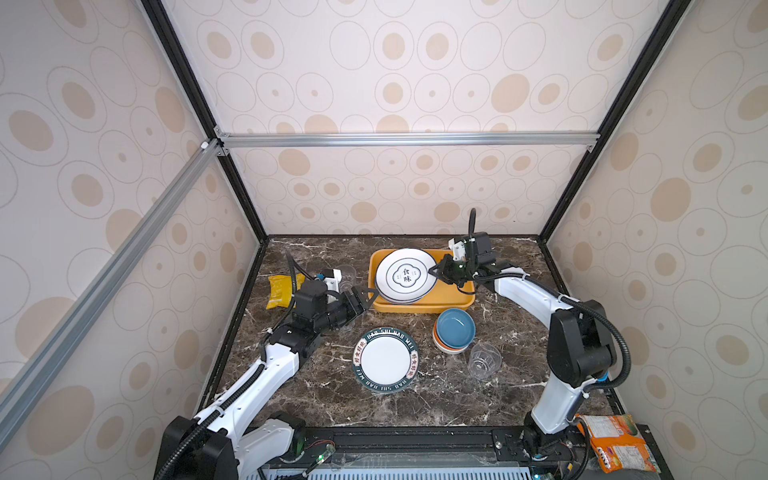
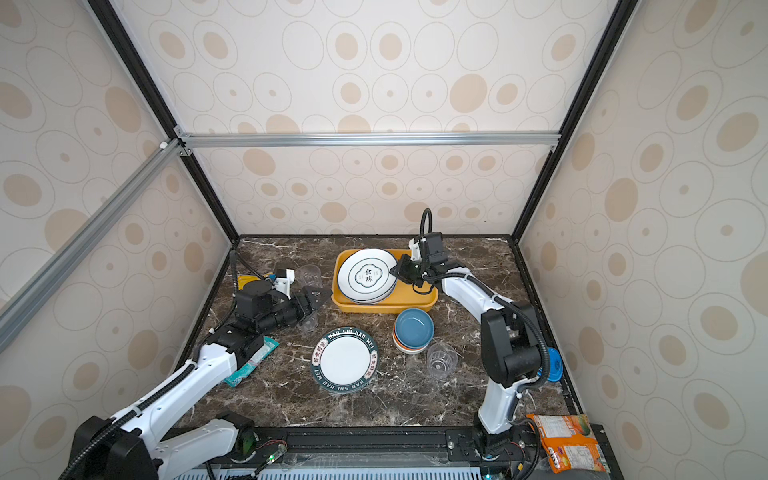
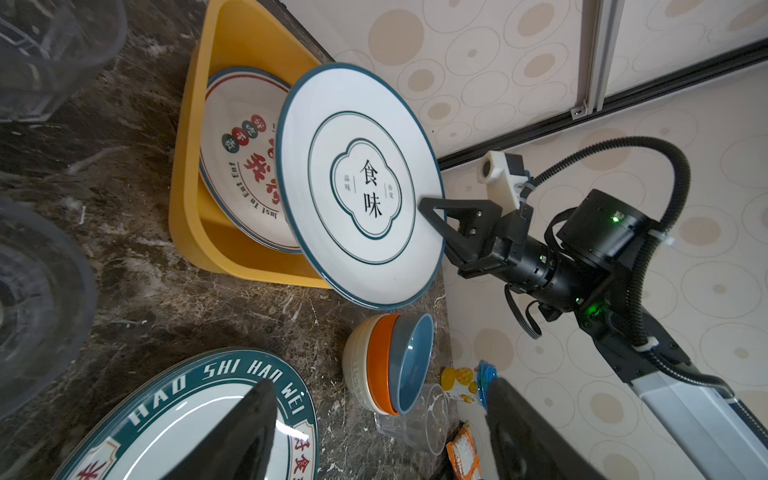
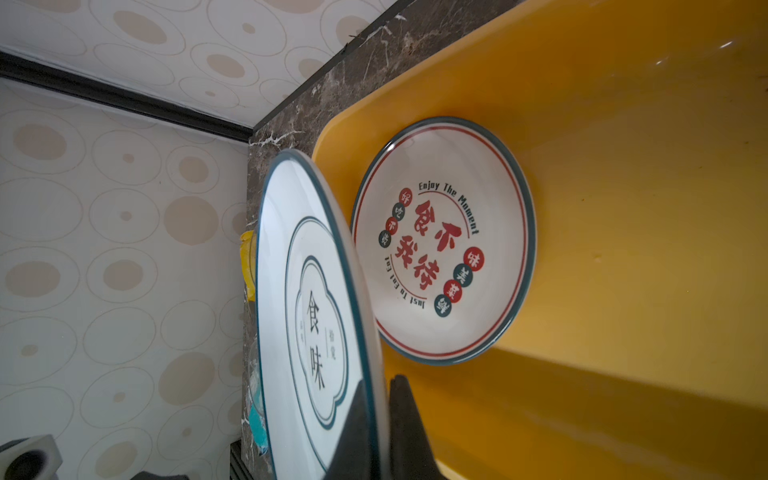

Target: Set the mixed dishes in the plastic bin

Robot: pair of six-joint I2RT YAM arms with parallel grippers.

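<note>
The held plate still hangs above. My right gripper will next go down into the bin and let go of the black-ringed plate's rim on top of the red-character plate (image 4: 440, 241).
The yellow-orange plastic bin (image 1: 419, 306) (image 2: 386, 306) stands at the back middle of the table. A red-character plate (image 4: 440, 241) (image 3: 241, 166) lies inside it. My right gripper (image 1: 434, 272) (image 4: 384, 386) is shut on the rim of a black-ringed white plate (image 1: 406, 274) (image 4: 307, 311), held tilted over the bin. My left gripper (image 1: 368, 297) (image 3: 380, 384) is open and empty, just left of the bin's front corner. On the table lie a green-rimmed plate (image 1: 385, 359), stacked bowls (image 1: 455, 328) with the blue one on top, and a clear cup (image 1: 484, 359).
A yellow snack bag (image 1: 279, 291) and a second clear cup (image 1: 347, 276) sit behind the left arm, with a third cup (image 2: 308, 322) under its wrist. A teal packet (image 2: 253, 361) lies under the left forearm. An orange printed packet (image 1: 615, 446) rests at the front right corner.
</note>
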